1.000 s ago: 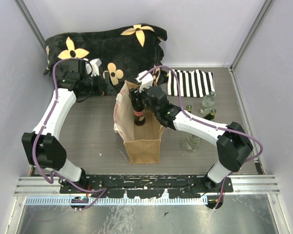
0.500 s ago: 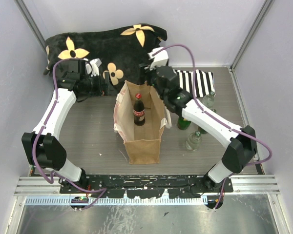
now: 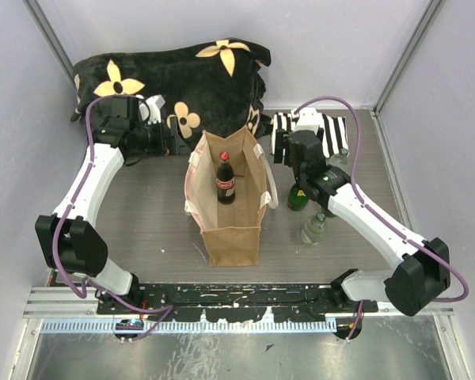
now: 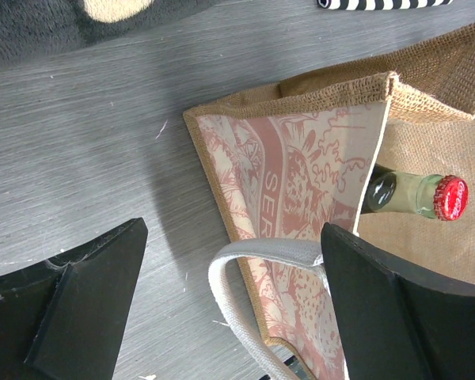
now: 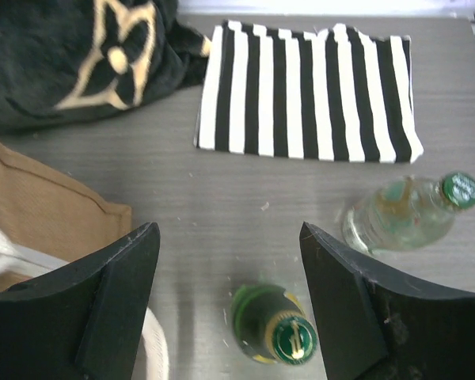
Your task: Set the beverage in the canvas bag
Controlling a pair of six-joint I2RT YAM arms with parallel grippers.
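The green bottle's cap is lower and nearer the robot's base, so the right gripper will first move down and back to get around its neck (image 3: 301, 190) (image 5: 286, 329).
The canvas bag (image 3: 232, 207) stands open at the table's middle. A cola bottle with a red cap (image 3: 225, 177) stands upright inside it. My left gripper (image 3: 172, 144) is open beside the bag's far left corner. In the left wrist view its open gripper (image 4: 229, 305) spans the cream handle (image 4: 249, 257) and the bag's patterned side (image 4: 301, 174), touching neither; the cola bottle (image 4: 416, 195) shows inside. My right gripper (image 3: 299, 174) is open and empty to the right of the bag. In the right wrist view its open gripper (image 5: 229, 305) is above a green bottle (image 5: 279, 328).
The green bottle (image 3: 298, 198) stands just right of the bag. A clear bottle (image 3: 314, 228) stands nearer and another (image 3: 338, 162) farther right, also in the right wrist view (image 5: 408, 214). A striped cloth (image 3: 324, 134) and black flowered blanket (image 3: 182, 75) lie at the back.
My right gripper has let go of the cola bottle, risen out of the bag and swung right over the green bottle. The cola bottle stays standing in the bag. The left arm has not moved.
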